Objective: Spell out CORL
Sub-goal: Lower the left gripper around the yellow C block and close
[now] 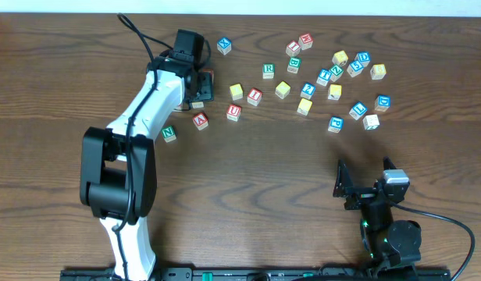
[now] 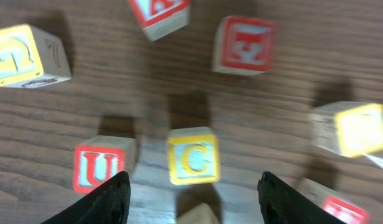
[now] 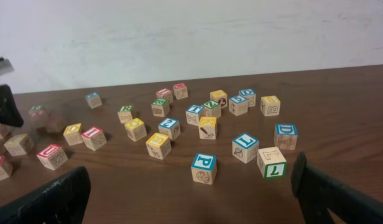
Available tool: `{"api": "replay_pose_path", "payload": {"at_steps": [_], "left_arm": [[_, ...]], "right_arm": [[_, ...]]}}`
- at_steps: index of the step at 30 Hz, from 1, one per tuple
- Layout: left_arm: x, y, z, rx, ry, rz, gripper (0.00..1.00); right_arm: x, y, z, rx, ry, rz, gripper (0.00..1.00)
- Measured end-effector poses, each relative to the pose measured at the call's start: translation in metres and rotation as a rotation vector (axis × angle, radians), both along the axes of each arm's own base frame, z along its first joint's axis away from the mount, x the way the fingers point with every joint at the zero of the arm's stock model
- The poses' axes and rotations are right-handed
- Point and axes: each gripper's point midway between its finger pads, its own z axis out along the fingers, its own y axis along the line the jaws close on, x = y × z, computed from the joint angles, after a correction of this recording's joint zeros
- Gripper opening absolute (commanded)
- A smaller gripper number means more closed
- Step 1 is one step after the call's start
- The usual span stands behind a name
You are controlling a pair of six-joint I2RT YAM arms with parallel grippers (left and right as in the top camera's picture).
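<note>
Next, my left gripper lowers onto the yellow-framed C block (image 2: 193, 157), one finger per side, as it sits between my open fingers, the red U outside.
In the left wrist view a yellow-framed C block (image 2: 193, 157) lies on the table just ahead of my open left gripper (image 2: 194, 194), centred between the two fingers. A red U block (image 2: 98, 168) sits beside it near the left finger. Another block's edge (image 2: 194, 214) shows low between the fingers. Overhead, the left gripper (image 1: 201, 87) hovers at the left end of the block scatter. A green R block (image 1: 268, 70) lies further right. My right gripper (image 1: 350, 187) is open and empty, well short of the blocks; in its own view (image 3: 191, 199) it faces a blue P block (image 3: 204, 168).
Several letter blocks are scattered across the far half of the table. A yellow G block (image 2: 23, 56), red blocks (image 2: 244, 45) and a yellow block (image 2: 353, 127) surround the C. A green N block (image 1: 169, 133) and a red block (image 1: 200, 121) lie left of the scatter.
</note>
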Motion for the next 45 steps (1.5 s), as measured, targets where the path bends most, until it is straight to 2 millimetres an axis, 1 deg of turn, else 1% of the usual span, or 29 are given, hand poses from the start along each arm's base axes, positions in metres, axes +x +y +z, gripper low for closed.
{"api": "replay_pose_path", "payload": {"at_steps": [2,5,11,14,19,25,34,37,39,45], "left_arm": [[0.0,0.006,-0.008,0.005,0.018,0.011,0.65],[0.0,0.011,-0.014,0.013,0.03,0.024,0.65],[0.004,0.01,-0.013,0.01,0.014,0.022,0.63],[0.005,0.009,-0.013,0.008,0.008,0.022,0.59],[0.008,0.009,-0.012,0.006,-0.004,0.02,0.59],[0.009,0.005,-0.011,0.005,-0.011,0.013,0.59],[0.008,-0.009,-0.01,0.003,-0.021,-0.017,0.59],[0.008,-0.009,-0.011,0.003,-0.02,-0.017,0.59],[0.009,-0.009,-0.015,0.004,-0.014,-0.018,0.59],[0.007,-0.009,-0.037,0.013,0.024,-0.018,0.59]], "right_arm": [[0.0,0.0,0.0,0.0,0.0,0.0,0.99],[0.0,0.0,0.0,0.0,0.0,0.0,0.99],[0.0,0.0,0.0,0.0,0.0,0.0,0.99],[0.0,0.0,0.0,0.0,0.0,0.0,0.99],[0.0,0.0,0.0,0.0,0.0,0.0,0.99],[0.0,0.0,0.0,0.0,0.0,0.0,0.99],[0.0,0.0,0.0,0.0,0.0,0.0,0.99],[0.0,0.0,0.0,0.0,0.0,0.0,0.99],[0.0,0.0,0.0,0.0,0.0,0.0,0.99],[0.0,0.0,0.0,0.0,0.0,0.0,0.99]]}}
